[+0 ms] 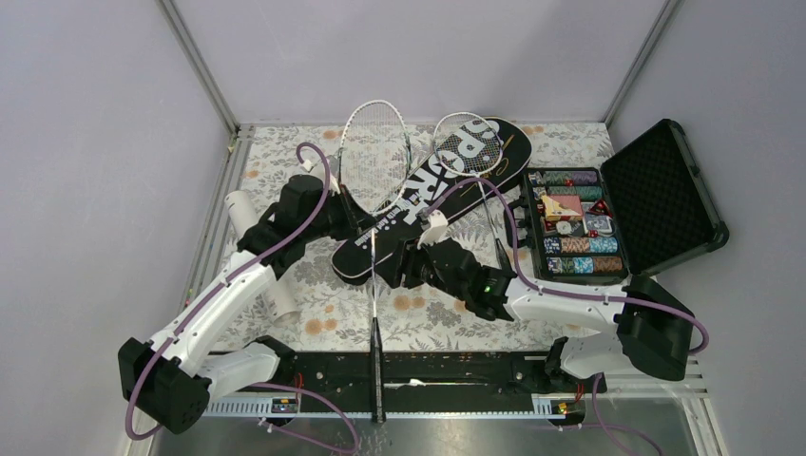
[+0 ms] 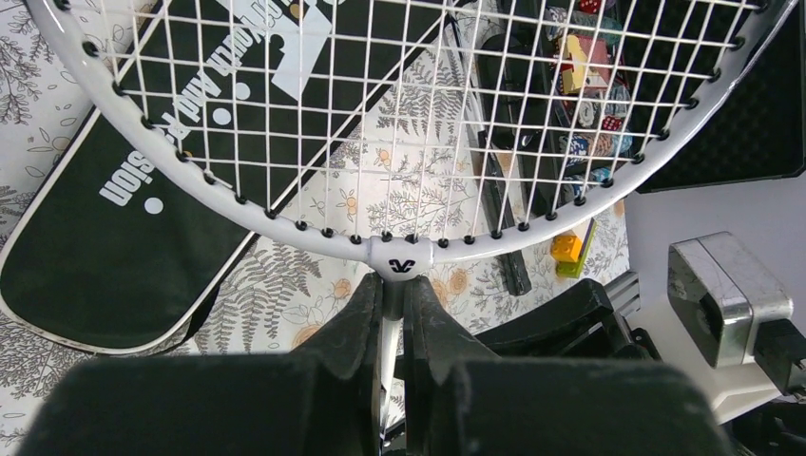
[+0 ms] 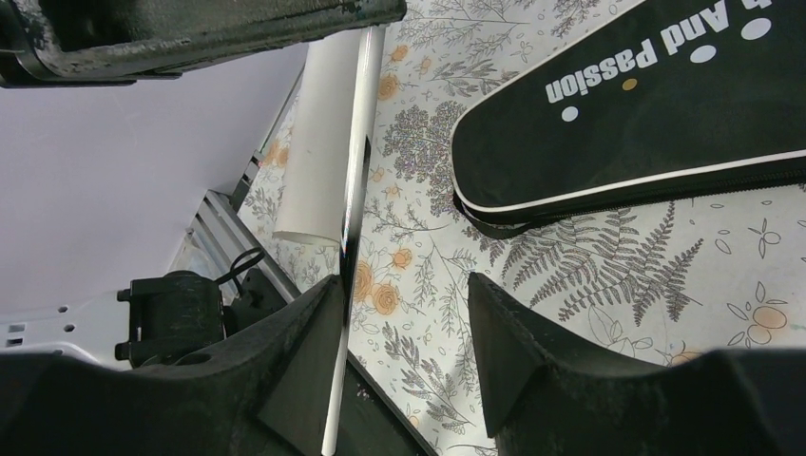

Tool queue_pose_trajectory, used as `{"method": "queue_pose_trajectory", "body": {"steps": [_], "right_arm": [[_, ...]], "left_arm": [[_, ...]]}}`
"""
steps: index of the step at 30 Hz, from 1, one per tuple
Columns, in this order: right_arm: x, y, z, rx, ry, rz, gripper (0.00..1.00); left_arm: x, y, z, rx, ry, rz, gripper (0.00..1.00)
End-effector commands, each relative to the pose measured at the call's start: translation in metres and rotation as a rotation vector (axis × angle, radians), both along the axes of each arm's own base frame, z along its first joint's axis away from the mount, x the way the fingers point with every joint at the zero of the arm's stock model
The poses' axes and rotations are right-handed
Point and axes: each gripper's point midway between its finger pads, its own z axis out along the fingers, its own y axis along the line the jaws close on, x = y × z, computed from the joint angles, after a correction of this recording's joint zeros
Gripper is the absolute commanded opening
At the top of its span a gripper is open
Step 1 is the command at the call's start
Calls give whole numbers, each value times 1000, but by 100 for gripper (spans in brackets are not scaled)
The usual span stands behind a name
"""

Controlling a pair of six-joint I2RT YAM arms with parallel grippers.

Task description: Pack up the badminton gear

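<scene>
Next, my left gripper moves outward over the clear tabletop between tube [image 3: 323,142] and bag, to the left in the top view. It then lowers and releases the throat of the white racket.
My left gripper [image 2: 394,290] is shut on the throat of a white racket [image 2: 409,123], just below its head, and holds it above the table. In the top view this racket [image 1: 374,157] points its head to the back, and its thin shaft runs forward to the black handle [image 1: 377,380]. My right gripper [image 3: 404,285] is open, and the shaft [image 3: 350,218] passes along the inside of its left finger. The black "SPORT" bag [image 1: 432,199] lies closed, with the second racket [image 1: 466,142] on it. The white tube [image 3: 323,142] lies at the left. No shuttlecock shows.
An open black case of poker chips [image 1: 580,223] stands at the right, its lid [image 1: 661,195] tilted back. Small yellow and green bricks [image 2: 567,252] lie near it. The second racket's black handle [image 1: 501,252] lies between the bag and the case.
</scene>
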Motion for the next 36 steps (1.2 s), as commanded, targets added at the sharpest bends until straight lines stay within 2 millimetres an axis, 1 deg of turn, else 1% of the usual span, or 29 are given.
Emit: {"method": "queue_pose_trajectory", "body": {"steps": [1, 3, 5, 8, 10, 13, 16, 17, 19, 20, 21, 22, 23, 28, 31, 34, 36], "right_arm": [[6, 13, 29, 73, -50, 12, 57], [6, 8, 28, 53, -56, 2, 60], [6, -1, 27, 20, -76, -1, 64], [10, -25, 22, -67, -105, -19, 70], [16, -45, 14, -139, -118, -29, 73], [35, -80, 0, -257, -132, -69, 73], [61, -116, -10, -363, -122, -118, 73], [71, -127, -11, -390, -123, -141, 73], [88, -151, -21, -473, -94, -179, 72], [100, -166, -26, -504, -69, -217, 71], [108, -172, -29, -522, -60, -232, 71], [120, -185, -32, -537, -39, -270, 69], [127, -193, -34, -543, -20, -287, 68], [163, -225, -48, -554, 77, -345, 67], [184, -235, -60, -576, 110, -347, 67], [199, -239, -80, -615, 184, -312, 65], [209, -244, -89, -640, 230, -316, 64]], "left_arm": [[3, -12, 36, -92, -95, -13, 0], [10, -4, 28, -22, -98, 19, 0], [20, 7, 21, 65, -104, 60, 0], [40, 25, 17, 201, -141, 123, 0], [55, 36, 20, 271, -162, 152, 0], [80, 53, 23, 348, -162, 193, 0], [102, 70, 18, 415, -149, 215, 0], [110, 79, 17, 435, -145, 232, 0], [125, 91, 11, 464, -132, 255, 0], [133, 96, 2, 478, -109, 261, 0], [139, 102, 0, 486, -100, 272, 0], [145, 108, -7, 497, -78, 283, 0], [151, 113, -20, 509, -41, 283, 0], [167, 120, -55, 520, 35, 258, 0], [176, 127, -79, 530, 85, 262, 0], [184, 134, -104, 558, 142, 263, 0], [188, 140, -117, 582, 182, 262, 1]]}}
